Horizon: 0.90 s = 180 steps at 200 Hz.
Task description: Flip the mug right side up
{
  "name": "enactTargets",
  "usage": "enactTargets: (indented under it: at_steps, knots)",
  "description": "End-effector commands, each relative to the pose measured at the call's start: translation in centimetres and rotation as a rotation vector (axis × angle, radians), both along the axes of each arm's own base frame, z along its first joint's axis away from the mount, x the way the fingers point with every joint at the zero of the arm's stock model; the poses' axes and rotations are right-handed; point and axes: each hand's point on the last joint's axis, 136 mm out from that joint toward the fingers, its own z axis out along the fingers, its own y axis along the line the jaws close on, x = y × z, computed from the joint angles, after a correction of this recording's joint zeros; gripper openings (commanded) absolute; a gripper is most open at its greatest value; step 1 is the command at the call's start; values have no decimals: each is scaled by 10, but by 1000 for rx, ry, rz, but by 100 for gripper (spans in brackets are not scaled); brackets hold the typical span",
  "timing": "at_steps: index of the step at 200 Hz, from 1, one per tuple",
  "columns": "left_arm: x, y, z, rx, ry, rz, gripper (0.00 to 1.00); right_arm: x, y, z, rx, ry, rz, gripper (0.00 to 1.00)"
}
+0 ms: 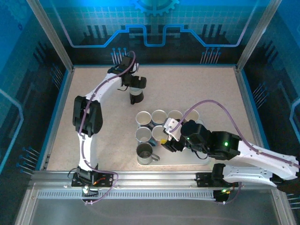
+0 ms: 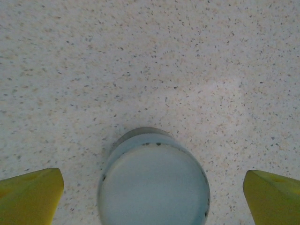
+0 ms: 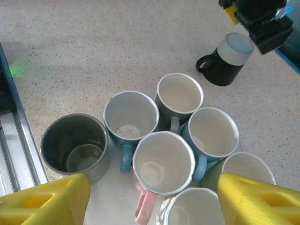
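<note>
My left gripper should go down next over the black mug's pale base end [image 1: 136, 91] [image 2: 154, 185], with one yellow finger passing down each side. My open fingers are still above it.
A black mug [image 1: 136, 97] stands upside down on the speckled table at the back, its pale base [image 2: 153, 183] facing up and its handle [image 3: 204, 63] to one side. My left gripper [image 1: 135, 87] hovers straight above it, open. In the left wrist view its yellow fingertips [image 2: 33, 192] stand wide on either side of the base without touching it. My right gripper [image 1: 168, 140] is open above a cluster of upright mugs, nothing between its yellow fingers [image 3: 51, 201]. The right wrist view also catches the left gripper [image 3: 255, 16] over the black mug [image 3: 228, 58].
A white tray [image 1: 187, 160] near the front holds several upright mugs, among them a steel one [image 3: 75, 145], a pink one [image 3: 163, 161] and teal ones [image 3: 130, 117]. Bare table lies left of the black mug. Frame posts and blue walls ring the table.
</note>
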Motion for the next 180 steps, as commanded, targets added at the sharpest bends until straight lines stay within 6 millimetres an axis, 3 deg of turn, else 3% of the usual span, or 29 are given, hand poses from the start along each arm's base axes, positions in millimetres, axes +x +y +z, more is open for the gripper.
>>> enactTargets:
  at_steps: [1, 58, 104, 128, 180]
  knots:
    - [0, -6, -16, -28, 55, -6, 99, 7, -2, 4, 9, -34, -18, 74]
    - [0, -5, -57, -29, 133, 27, 97, 10, 5, -5, -11, -17, -14, 75]
    - [-7, -6, -53, -55, 126, 39, 62, 13, 6, -7, -9, -14, -24, 74]
    - [-9, -2, -22, -59, 52, 47, 49, 13, 7, -4, 1, -10, -26, 73]
    - [-42, 11, 105, -139, -186, 65, 47, 15, 3, 10, 69, -2, -69, 70]
